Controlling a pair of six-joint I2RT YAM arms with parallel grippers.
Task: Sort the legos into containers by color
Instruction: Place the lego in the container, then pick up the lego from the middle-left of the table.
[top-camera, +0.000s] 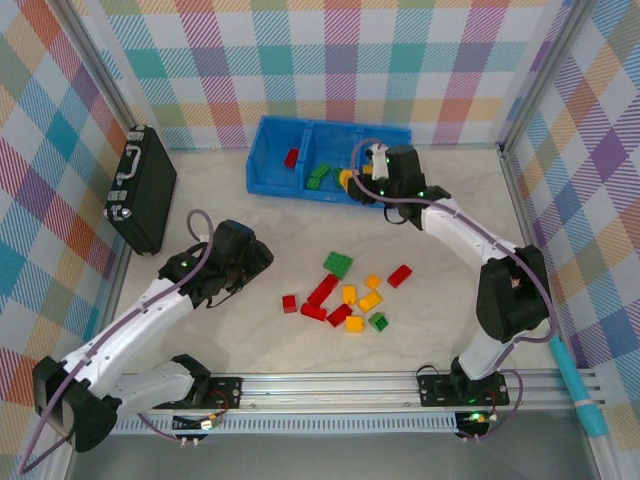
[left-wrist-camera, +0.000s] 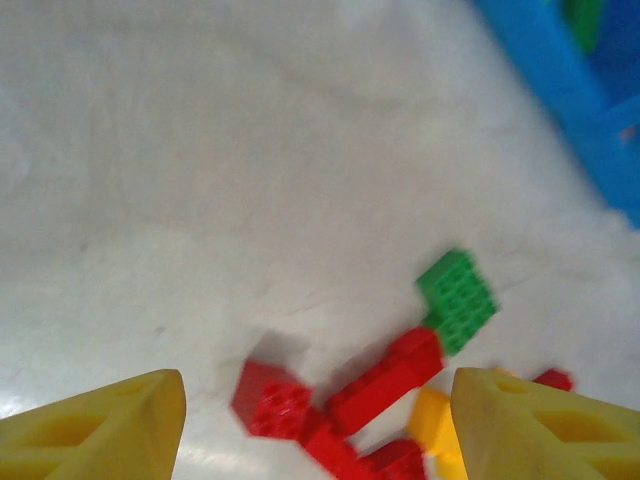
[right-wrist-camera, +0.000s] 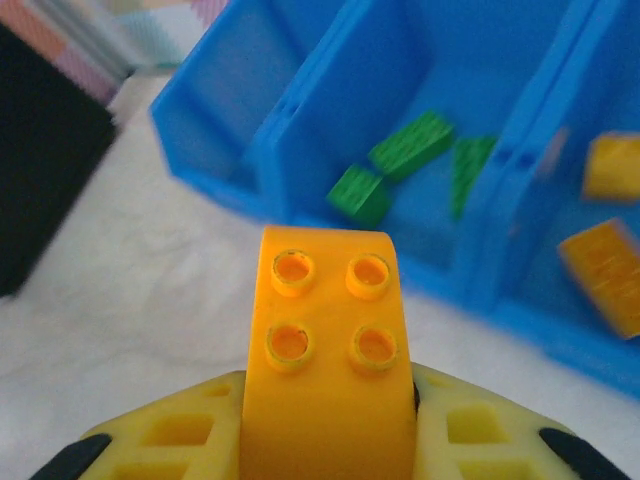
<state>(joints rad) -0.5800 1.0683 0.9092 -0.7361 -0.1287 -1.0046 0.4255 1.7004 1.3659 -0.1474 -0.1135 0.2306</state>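
Next, my open left gripper moves down and back over the small red lego, since that lego lies at the edge of the loose group.
My right gripper (right-wrist-camera: 328, 400) is shut on a yellow-orange lego (right-wrist-camera: 328, 350), studs up, just in front of the blue bin (right-wrist-camera: 290, 130). From above, the right gripper (top-camera: 366, 168) hangs at the bin's (top-camera: 270, 150) front wall by its right compartment. A red lego (top-camera: 291, 157) lies in the left compartment, green legos (right-wrist-camera: 400, 160) in the middle, yellow ones (right-wrist-camera: 605, 260) in the right. My left gripper (left-wrist-camera: 318, 430) is open above the table, with nothing between its fingers. Ahead of it lie red legos (left-wrist-camera: 385, 380), a green lego (left-wrist-camera: 457, 298) and a yellow one (left-wrist-camera: 432, 420).
Several loose red, yellow and green legos (top-camera: 345, 295) lie mid-table, right of the left gripper (top-camera: 258, 262). A black case (top-camera: 140, 188) stands at the left wall. A metal rail (top-camera: 350, 385) runs along the near edge, and a blue wrapped tube runs along the frame at the right.
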